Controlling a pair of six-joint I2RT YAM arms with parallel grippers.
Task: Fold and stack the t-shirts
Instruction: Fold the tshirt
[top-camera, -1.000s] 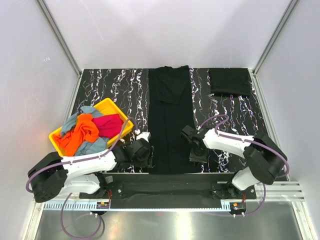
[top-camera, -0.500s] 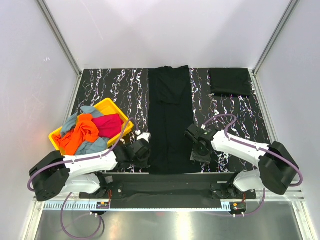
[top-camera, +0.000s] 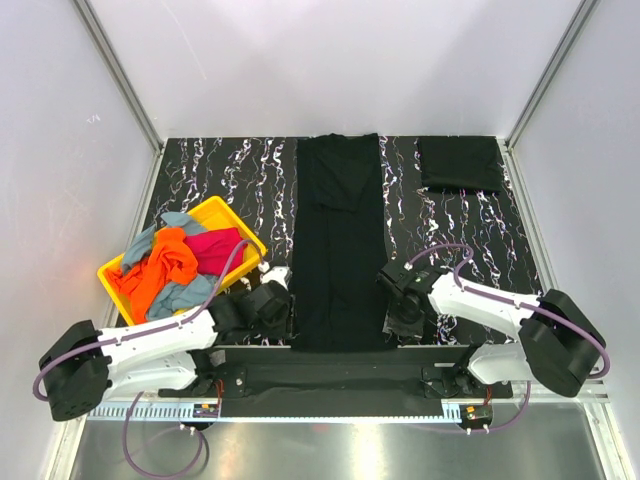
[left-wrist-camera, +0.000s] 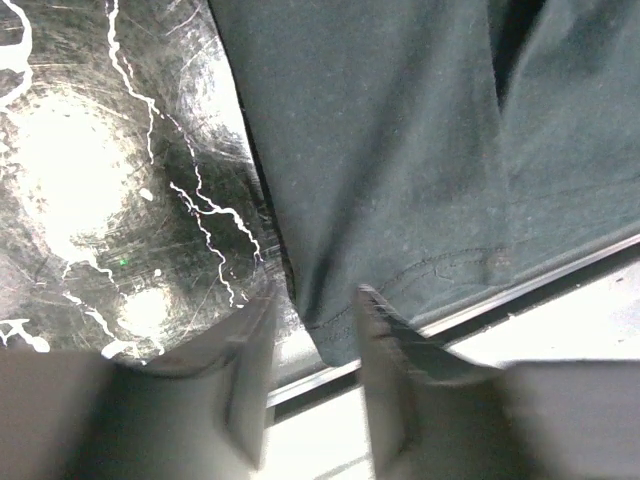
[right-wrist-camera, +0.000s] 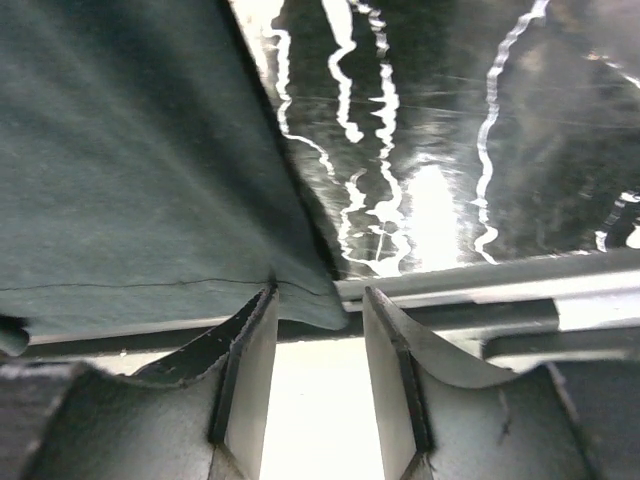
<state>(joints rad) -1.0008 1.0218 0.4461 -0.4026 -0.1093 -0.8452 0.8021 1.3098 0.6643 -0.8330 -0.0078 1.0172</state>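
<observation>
The hem's overhanging corner (top-camera: 391, 347) (right-wrist-camera: 322, 308) already lies between my right gripper's fingers, so the right gripper stays low at the table edge and closes them around it next.
A black t-shirt (top-camera: 340, 240), folded into a long strip, lies down the middle of the table. My left gripper (top-camera: 283, 318) is open at its near left corner; in the left wrist view the hem corner (left-wrist-camera: 345, 335) sits between the fingers (left-wrist-camera: 250, 380). My right gripper (top-camera: 400, 318) is open at the near right corner; in the right wrist view the shirt's corner (right-wrist-camera: 315, 300) hangs over the table edge between the fingers (right-wrist-camera: 385, 370). A folded black shirt (top-camera: 460, 163) lies at the far right.
A yellow bin (top-camera: 225, 213) with orange, pink and grey-blue shirts (top-camera: 165, 265) stands at the left. The table's near edge rail (right-wrist-camera: 480, 275) runs just under both grippers. White walls enclose the table.
Both grippers have moved towards the near edge of the table, down to the shirt's near corners. The left arm has swung left and lower.
</observation>
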